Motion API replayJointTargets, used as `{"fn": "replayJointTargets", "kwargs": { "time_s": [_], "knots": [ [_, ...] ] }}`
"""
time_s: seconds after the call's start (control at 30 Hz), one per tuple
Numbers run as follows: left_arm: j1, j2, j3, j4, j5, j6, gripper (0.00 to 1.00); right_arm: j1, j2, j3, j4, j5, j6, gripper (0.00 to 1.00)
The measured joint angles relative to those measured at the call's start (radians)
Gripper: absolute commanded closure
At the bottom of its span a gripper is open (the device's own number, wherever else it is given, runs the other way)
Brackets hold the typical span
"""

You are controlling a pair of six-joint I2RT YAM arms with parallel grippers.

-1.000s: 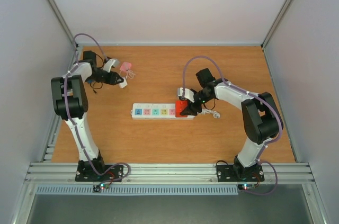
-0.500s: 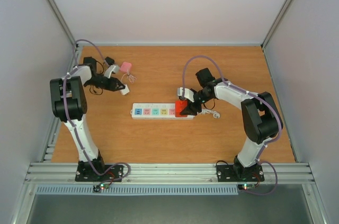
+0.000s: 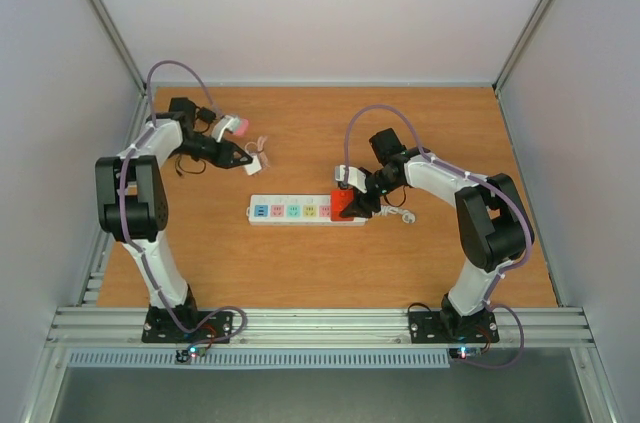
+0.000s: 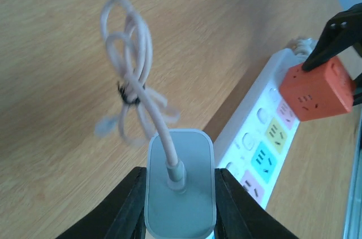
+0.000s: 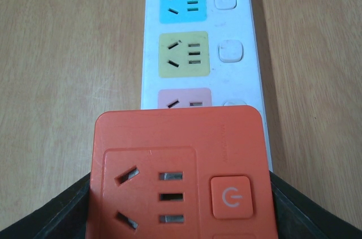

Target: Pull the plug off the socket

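Bare tabletop clear of the socket lies below my left gripper and to its left in the top view. My left gripper needs to go down there next and let go of the plug.
The socket, a long white power strip (image 3: 300,211) with pastel outlet faces, lies mid-table; it also shows in the left wrist view (image 4: 257,143) and the right wrist view (image 5: 198,41). My right gripper (image 3: 347,205) is shut on an orange cube plug (image 3: 342,205) (image 5: 178,171) sitting over the strip's right end; I cannot tell whether it is seated. My left gripper (image 3: 248,156) (image 4: 181,194) is shut on a white charger plug (image 4: 181,185), held above the table behind the strip's left end. Its looped cable (image 4: 127,64) (image 3: 263,147) dangles behind it.
A small pink object (image 3: 237,126) lies on the table beside the left arm, far left. The strip's short curly white cord (image 3: 402,215) lies by its right end. Grey walls close the table at the back and both sides.
My left gripper has swung right, carrying the white charger and its looped cable away from the pink object. The right gripper, orange plug and strip have not moved.
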Motion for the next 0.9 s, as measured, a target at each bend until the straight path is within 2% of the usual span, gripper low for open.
{"fn": "replayJointTargets", "kwargs": {
  "time_s": [0.23,0.57,0.9],
  "knots": [
    [-0.007,0.000,0.023,-0.003,0.059,-0.036,0.78,0.000,0.000,0.001,-0.001,0.001,0.000,0.62],
    [-0.006,0.103,0.047,-0.003,0.058,-0.046,0.78,0.002,0.004,0.006,-0.003,0.002,0.001,0.63],
    [0.058,0.127,0.025,0.055,0.053,-0.117,0.78,0.002,0.004,0.006,-0.003,0.002,0.003,0.62]
  ]
}}
